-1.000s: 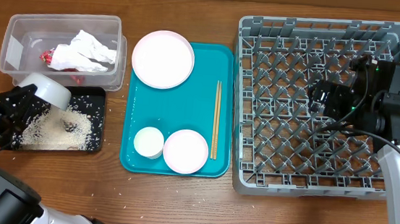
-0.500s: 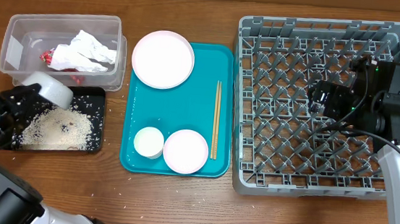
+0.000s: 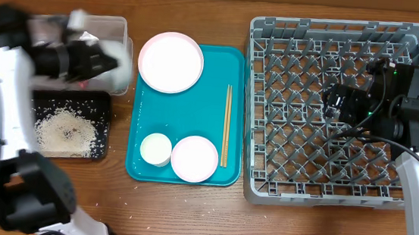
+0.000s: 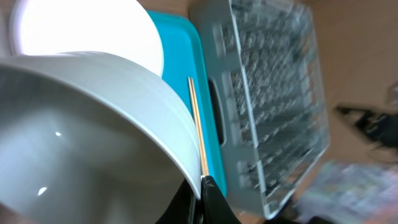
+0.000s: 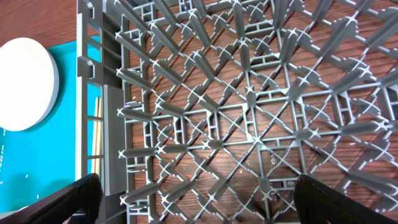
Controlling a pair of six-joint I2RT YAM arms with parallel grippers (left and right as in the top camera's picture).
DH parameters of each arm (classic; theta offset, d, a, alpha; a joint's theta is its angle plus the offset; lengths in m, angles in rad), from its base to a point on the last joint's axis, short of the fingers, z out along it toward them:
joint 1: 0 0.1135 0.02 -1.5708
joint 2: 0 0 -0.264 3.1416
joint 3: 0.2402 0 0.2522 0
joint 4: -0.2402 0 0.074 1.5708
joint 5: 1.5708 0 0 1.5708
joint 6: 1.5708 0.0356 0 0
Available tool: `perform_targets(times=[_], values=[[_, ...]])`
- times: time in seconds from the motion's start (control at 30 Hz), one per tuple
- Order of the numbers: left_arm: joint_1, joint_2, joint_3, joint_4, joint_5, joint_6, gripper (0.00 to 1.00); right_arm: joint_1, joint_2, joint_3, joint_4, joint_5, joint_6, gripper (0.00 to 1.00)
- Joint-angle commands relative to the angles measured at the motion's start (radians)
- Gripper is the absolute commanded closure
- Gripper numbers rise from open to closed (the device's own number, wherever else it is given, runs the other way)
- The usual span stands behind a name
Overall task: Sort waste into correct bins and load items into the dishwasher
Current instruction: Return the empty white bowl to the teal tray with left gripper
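Next, the left gripper carries the bowl across to the teal tray's bare middle, below and to its right in the overhead view, then lowers and releases it.
My left gripper is shut on the rim of a white bowl, blurred by motion, above the clear tub. In the left wrist view the jaws pinch the bowl's rim. The napkin in the tub is hidden by the arm. Rice crumbs lie in the black tray. The pink plate, small cup, a second white bowl and chopsticks lie on the teal tray. My right gripper is open and empty above the grey dish rack.
The right wrist view shows the rack's peg lattice, its left wall, the chopsticks and the plate. The left wrist view shows the plate, chopsticks and rack. A few crumbs lie on the wood near the black tray.
My left arm has swung up and to the right with the bowl, from over the black tray to over the clear tub. The right arm has not moved.
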Motion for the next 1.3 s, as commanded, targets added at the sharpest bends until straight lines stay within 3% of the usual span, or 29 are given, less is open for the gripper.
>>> perform_targets(times=[0.0, 0.13, 0.3, 0.53, 0.8, 0.87, 0.93, 1.0, 1.27], values=[[-0.240, -0.028, 0.033, 0.062, -0.390, -0.171, 0.96, -0.003, -0.002, 0.019, 0.005, -0.008, 0.000, 0.00], [-0.470, 0.023, 0.032, 0.081, -0.648, -0.229, 0.96, -0.003, -0.002, 0.019, 0.006, -0.008, 0.000, 0.00], [-0.667, 0.136, 0.032, 0.082, -0.833, -0.280, 0.96, -0.003, -0.002, 0.019, 0.006, -0.007, 0.000, 0.00], [-0.790, 0.294, 0.032, 0.081, -0.859, -0.298, 0.96, -0.003, -0.002, 0.019, 0.006, -0.007, 0.000, 0.00], [-0.818, 0.341, 0.034, 0.074, -0.855, -0.301, 0.96, -0.003, -0.002, 0.019, 0.010, -0.008, 0.000, 0.00], [-0.818, 0.340, 0.035, 0.072, -0.855, -0.301, 0.81, -0.003, -0.002, 0.019, 0.014, -0.008, 0.000, 0.00], [-0.818, 0.338, 0.036, 0.060, -0.854, -0.301, 0.55, -0.003, -0.002, 0.019, 0.017, -0.008, 0.000, 0.00], [-0.816, 0.338, 0.055, 0.027, -0.855, -0.301, 0.40, -0.003, -0.002, 0.019, 0.018, -0.008, 0.000, 0.00], [-0.759, 0.336, 0.294, -0.153, -0.858, -0.418, 0.36, -0.003, -0.002, 0.019, 0.016, -0.008, 0.000, 0.00]])
